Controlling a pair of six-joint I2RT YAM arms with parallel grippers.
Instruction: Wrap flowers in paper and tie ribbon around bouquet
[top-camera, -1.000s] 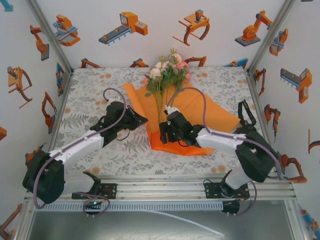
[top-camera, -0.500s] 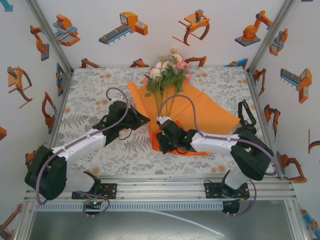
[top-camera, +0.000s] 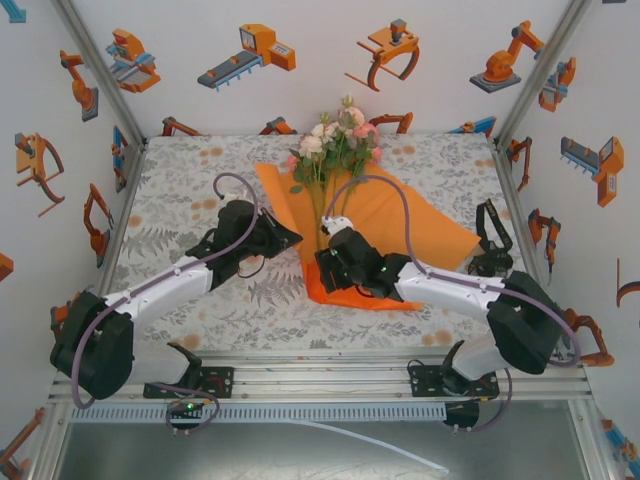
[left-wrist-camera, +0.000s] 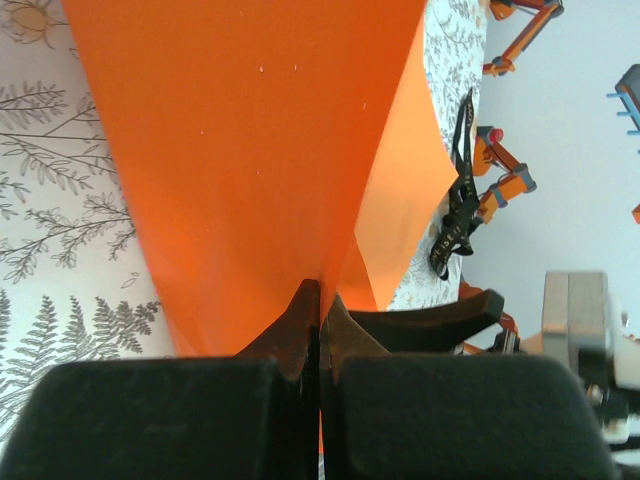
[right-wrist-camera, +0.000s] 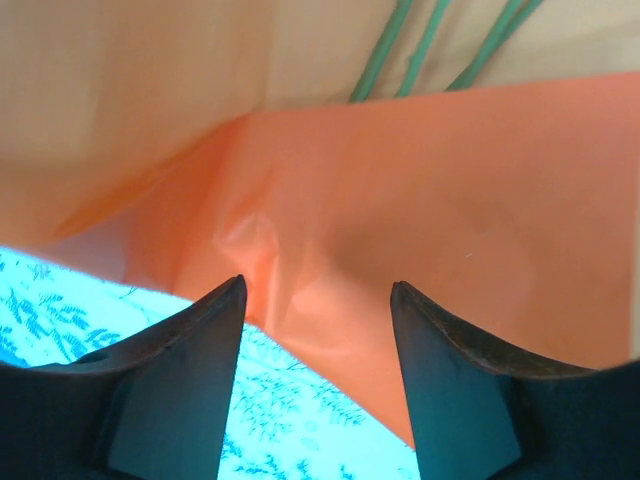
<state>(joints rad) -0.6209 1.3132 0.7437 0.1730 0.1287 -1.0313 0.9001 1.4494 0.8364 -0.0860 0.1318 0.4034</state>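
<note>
The left gripper carries the flap across the green stems beside the gripper on the ribbon's side next and releases the flap, since the stems are bare.
The orange paper lies spread on the table, and the flowers rest on it with their blossoms at the far edge. Their green stems run down the sheet's middle. My left gripper is shut on the paper's left edge and holds that flap up beside the stems; in the left wrist view the gripper pinches the sheet between its tips. My right gripper hovers open over the paper's near corner, and in its own view the gripper has nothing between the fingers. The black ribbon lies at the right; the left wrist view also catches the ribbon.
A grey floral tablecloth covers the table. White walls printed with orange robot pictures close in the back and sides. An aluminium rail runs along the near edge by the arm bases.
My left gripper has drawn the paper's left flap just a little rightward toward the stems. The right gripper slid left over the near corner, then edged back a little.
</note>
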